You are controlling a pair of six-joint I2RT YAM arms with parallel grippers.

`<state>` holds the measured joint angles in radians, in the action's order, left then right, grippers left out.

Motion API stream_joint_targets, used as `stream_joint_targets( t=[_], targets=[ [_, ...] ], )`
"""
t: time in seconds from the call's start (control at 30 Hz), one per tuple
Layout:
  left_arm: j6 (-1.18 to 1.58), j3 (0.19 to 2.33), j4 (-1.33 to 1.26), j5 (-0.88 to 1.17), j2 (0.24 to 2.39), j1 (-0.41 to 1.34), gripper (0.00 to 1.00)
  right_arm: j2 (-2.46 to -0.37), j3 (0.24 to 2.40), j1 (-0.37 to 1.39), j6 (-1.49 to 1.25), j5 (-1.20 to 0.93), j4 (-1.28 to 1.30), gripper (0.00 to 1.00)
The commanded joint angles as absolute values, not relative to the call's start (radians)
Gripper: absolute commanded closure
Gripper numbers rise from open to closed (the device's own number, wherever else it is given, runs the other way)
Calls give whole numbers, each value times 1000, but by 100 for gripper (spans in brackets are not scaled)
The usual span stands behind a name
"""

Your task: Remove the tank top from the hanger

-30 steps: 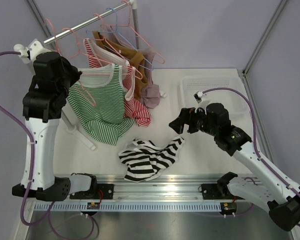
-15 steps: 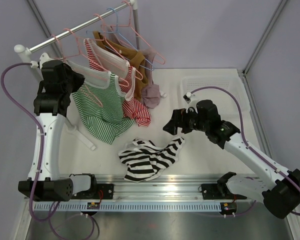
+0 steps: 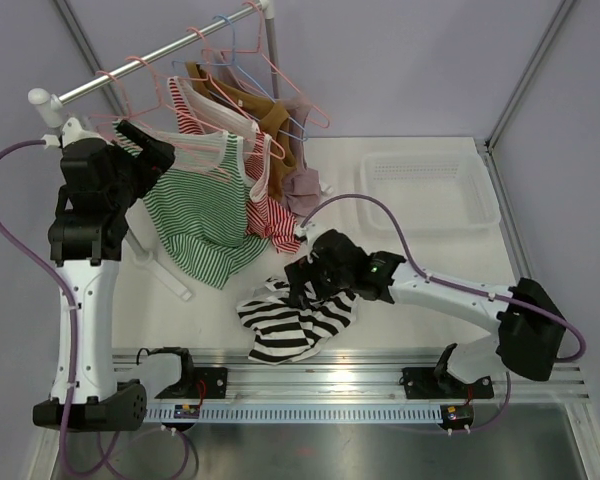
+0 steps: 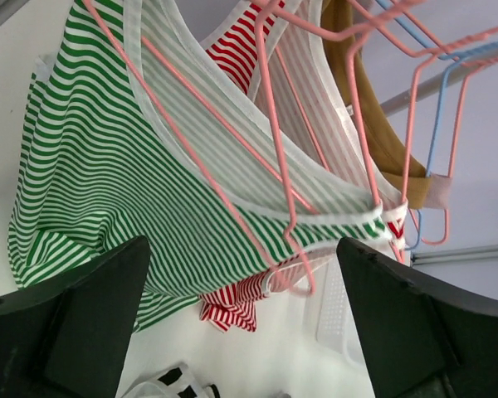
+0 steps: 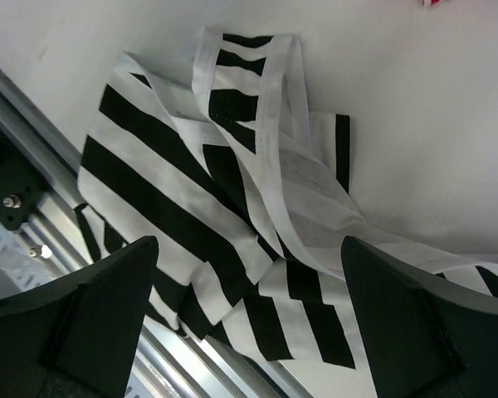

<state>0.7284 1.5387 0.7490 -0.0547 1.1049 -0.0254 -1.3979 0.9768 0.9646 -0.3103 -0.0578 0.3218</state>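
The robot's right gripper will next lower its open fingers around the white-edged fold (image 3: 288, 311) (image 5: 270, 186) of the black-and-white tank top below and close where the cloth bunches.
A green-and-white striped tank top (image 3: 202, 215) (image 4: 91, 166) hangs on a pink wire hanger (image 4: 218, 192) at the near end of the rail. My left gripper (image 3: 152, 150) (image 4: 241, 257) stands open just left of its shoulder strap, holding nothing. A black-and-white striped tank top (image 3: 300, 320) (image 5: 232, 166) lies crumpled on the table near the front edge, off any hanger. My right gripper (image 3: 302, 283) (image 5: 249, 249) hovers open directly over it, jaws wide on either side of the cloth, not closed on it.
The clothes rail (image 3: 150, 62) carries more pink and blue hangers with a red-striped top (image 3: 270, 215) and a brown garment (image 3: 255, 105). The rack's white foot (image 3: 165, 270) crosses the table at the left. A white basket (image 3: 430, 185) stands at the back right. A metal rail (image 3: 330, 375) edges the front.
My left gripper has opened and come down from the rail to beside the green top. My right arm has swung left and down over the black-and-white top, still open.
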Motion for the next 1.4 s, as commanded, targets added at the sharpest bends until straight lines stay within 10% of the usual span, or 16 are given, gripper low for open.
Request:
stream_joint_targets(
  t=[0.0,0.4,0.47,0.53,0.63,1.37],
  targets=[
    [663,1594,773,-5,1026,-29,1,-1492,1037,1012,-276,89,325,1],
    [396,1516,857,77,730,-29,1,-1799,1062,1127,-319,144,322,1],
    [371,1503,876,96,701,-29,1,-1821,1060,1129,-328,182,328,19],
    [344,1465,867,130,655,-29,1,-1830,1060,1127,-336,236,334,72],
    [334,1389,836,163,591,-22,1,-1780,1045,1129,-336,280,319,100],
    [359,1266,834,322,548,32,1,-1342,1503,551,-91,583,618,100]
  ],
)
